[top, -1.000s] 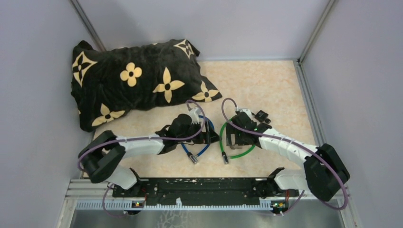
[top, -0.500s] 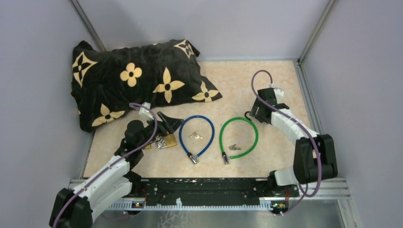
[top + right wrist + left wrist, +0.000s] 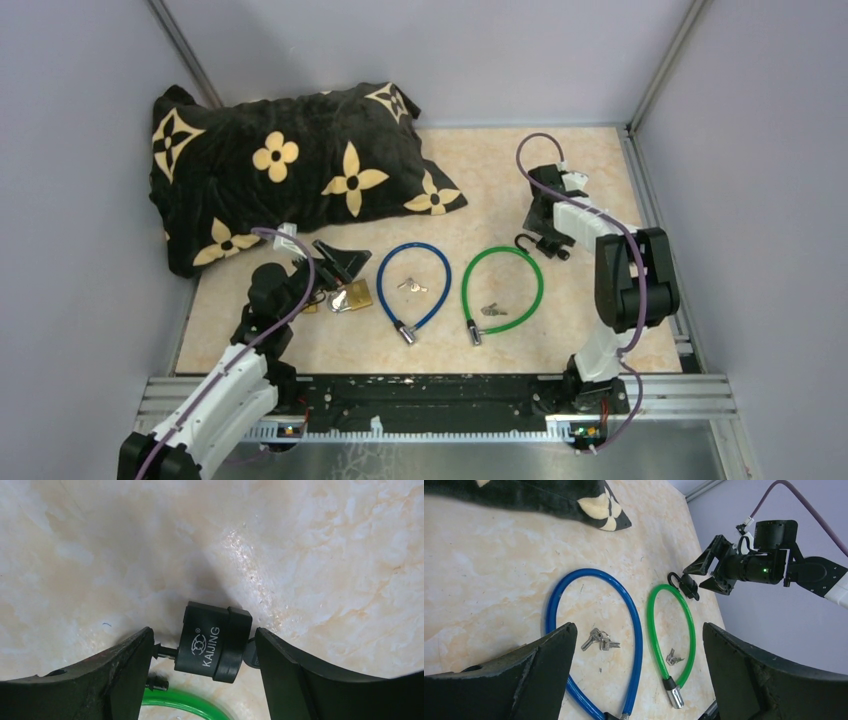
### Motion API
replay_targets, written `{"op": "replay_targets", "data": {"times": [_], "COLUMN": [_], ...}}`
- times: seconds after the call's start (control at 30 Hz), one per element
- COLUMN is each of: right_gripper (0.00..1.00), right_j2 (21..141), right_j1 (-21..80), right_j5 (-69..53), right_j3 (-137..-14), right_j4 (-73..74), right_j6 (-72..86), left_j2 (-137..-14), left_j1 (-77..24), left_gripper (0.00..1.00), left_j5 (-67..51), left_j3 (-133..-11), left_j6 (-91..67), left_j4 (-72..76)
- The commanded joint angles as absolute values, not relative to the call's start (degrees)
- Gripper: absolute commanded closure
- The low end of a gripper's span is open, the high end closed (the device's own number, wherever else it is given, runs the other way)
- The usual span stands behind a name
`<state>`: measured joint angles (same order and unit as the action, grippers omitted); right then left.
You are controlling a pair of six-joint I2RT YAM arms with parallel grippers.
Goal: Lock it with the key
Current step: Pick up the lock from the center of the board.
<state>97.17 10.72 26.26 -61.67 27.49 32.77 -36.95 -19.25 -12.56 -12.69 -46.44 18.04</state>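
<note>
My left gripper has the black padlock's shackle sticking out toward it, so I will move that gripper to the right in the top view onto the shackle's bend (image 3: 518, 240) (image 3: 670, 576) and close.
A black "KAIJING" padlock (image 3: 214, 641) lies on the beige table with its shackle out to the left and a key head (image 3: 251, 656) at its right side. My right gripper (image 3: 204, 632) is open, with one finger on each side of the padlock. In the top view the padlock (image 3: 547, 244) lies just past the green cable lock (image 3: 503, 290), under my right gripper (image 3: 548, 226). My left gripper (image 3: 335, 262) is open and empty beside a brass padlock (image 3: 352, 296). In the left wrist view that gripper (image 3: 639, 626) faces the cables.
A blue cable lock (image 3: 412, 285) with a small bunch of keys (image 3: 410, 287) inside its loop lies mid-table. Another bunch of keys (image 3: 492, 309) lies inside the green loop. A black flowered pillow (image 3: 290, 165) fills the far left. Grey walls enclose the table.
Both arms have pulled away from the cable locks in the middle. The left arm has drawn back to the brass padlock and the right arm has swung to the far right over the black padlock.
</note>
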Motion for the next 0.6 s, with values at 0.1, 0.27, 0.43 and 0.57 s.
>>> {"op": "replay_targets", "data": {"times": [0.1,0.27,0.43,0.57], "right_gripper": [0.27,0.35,0.41,0.79], "right_j2": [100.25,100.46,101.34,101.9], "right_j1": [10.59,8.96,8.53,8.22], "right_j5": [27.14,22.74,22.39,19.54], "right_j3": [-63.21,-60.14,-61.13,-61.29], "right_j4": [28.36,25.08,26.48,24.91], "right_j6": [32.77,30.63,27.34,23.72], "left_j2": [-36.75,-37.46,-37.83,-38.73], "left_j1": [-18.21,-17.93,-17.86,-17.77], "left_gripper": [0.02,0.02,0.03,0.04], "left_j5": [-12.64,-13.64,-14.45,-14.79], "left_j3": [-11.43,-11.24,-11.81,-11.61], "left_j6": [-45.77,-45.63,-44.93,-46.2], "left_j4": [19.41,20.76,21.31,22.07]}}
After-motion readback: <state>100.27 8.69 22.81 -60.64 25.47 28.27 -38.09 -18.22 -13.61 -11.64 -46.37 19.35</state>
